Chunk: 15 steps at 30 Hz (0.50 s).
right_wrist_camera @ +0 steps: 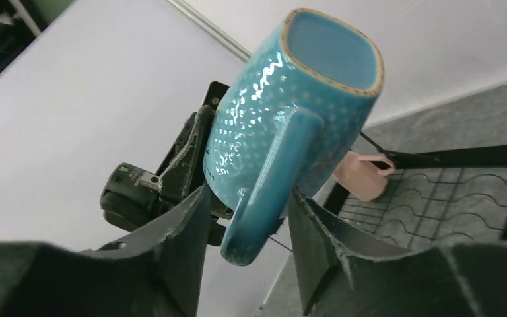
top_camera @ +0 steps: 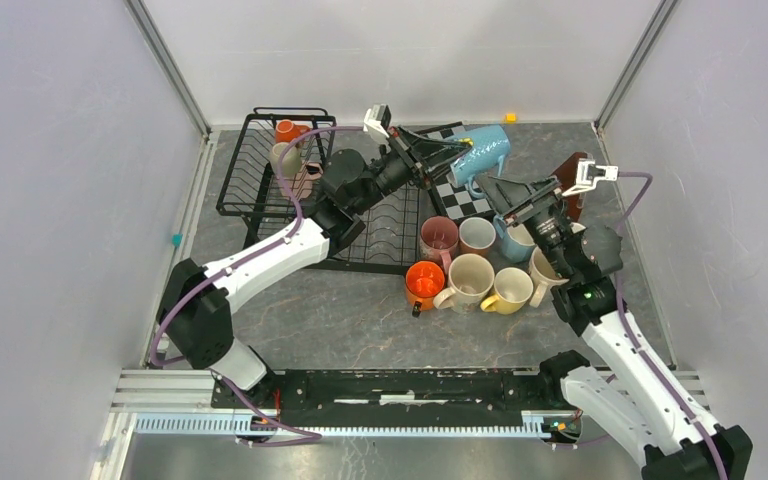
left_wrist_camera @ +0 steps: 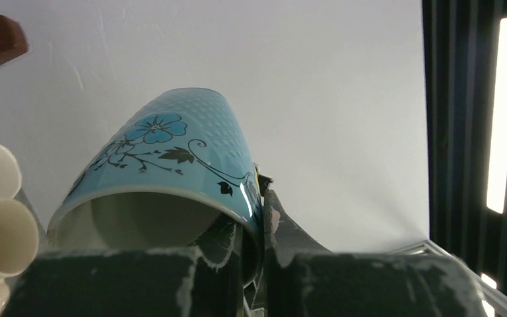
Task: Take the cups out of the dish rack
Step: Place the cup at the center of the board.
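My left gripper will move back and down next, turning the blue cup (top_camera: 482, 150) upright, to release it on the bare tabletop (top_camera: 378, 320) beside the grouped orange cup.
A light blue flowered cup (top_camera: 482, 150) hangs tilted in the air over the checkerboard. My left gripper (top_camera: 452, 153) is shut on its rim (left_wrist_camera: 171, 198), one finger inside and one outside (left_wrist_camera: 284, 224). My right gripper (top_camera: 492, 186) stands open just below the cup, its fingers on either side of the handle (right_wrist_camera: 270, 178) with a gap on both sides. The black dish rack (top_camera: 260, 185) at the back left holds an orange cup (top_camera: 287, 131), a beige cup (top_camera: 283, 158) and a pink cup (top_camera: 305, 180). The pink cup (right_wrist_camera: 363, 177) also shows in the right wrist view.
Several cups stand grouped on the table right of the rack: pink (top_camera: 439, 238), orange (top_camera: 424, 283), cream (top_camera: 468, 280), yellow (top_camera: 508, 289). A black-and-white checkerboard (top_camera: 460, 200) lies under the raised cup. A brown object (top_camera: 572, 180) sits behind my right arm. Walls close in on three sides.
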Motion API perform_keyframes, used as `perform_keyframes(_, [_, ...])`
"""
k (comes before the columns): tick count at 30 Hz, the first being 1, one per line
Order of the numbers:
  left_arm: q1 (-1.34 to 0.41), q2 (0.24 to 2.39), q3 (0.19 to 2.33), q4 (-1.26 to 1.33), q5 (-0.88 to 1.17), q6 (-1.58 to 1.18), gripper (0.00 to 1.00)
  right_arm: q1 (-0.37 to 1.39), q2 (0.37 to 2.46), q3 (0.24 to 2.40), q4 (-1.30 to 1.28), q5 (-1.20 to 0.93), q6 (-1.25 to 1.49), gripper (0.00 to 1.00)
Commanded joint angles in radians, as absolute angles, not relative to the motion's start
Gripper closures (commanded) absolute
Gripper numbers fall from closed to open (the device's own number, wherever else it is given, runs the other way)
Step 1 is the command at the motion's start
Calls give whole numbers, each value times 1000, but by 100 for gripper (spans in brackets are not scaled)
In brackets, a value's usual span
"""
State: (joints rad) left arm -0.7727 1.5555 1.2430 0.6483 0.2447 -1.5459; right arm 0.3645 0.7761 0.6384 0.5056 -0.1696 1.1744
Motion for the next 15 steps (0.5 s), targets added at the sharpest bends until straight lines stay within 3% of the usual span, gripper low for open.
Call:
perform_keyframes(1, [-782,1499,1314,611,230,-1471,98,365,755,728,312,-163,932,37])
perform_keyframes(2, [-782,1495,1316,599,226,-1459,98,364,751,737,285,-159,917,27])
perform_keyframes(5, [-782,1477,1328,542,221,-1407,98,364,729,758,202,-133,866,10])
perform_keyframes(10, [-782,1425,1389,306,210,-1262,98,364,691,804,8,-68,752,2])
perform_keyframes(15, [-781,1345,1438,-8,195,-1077,98,365,679,848,-137,-7,632,2])
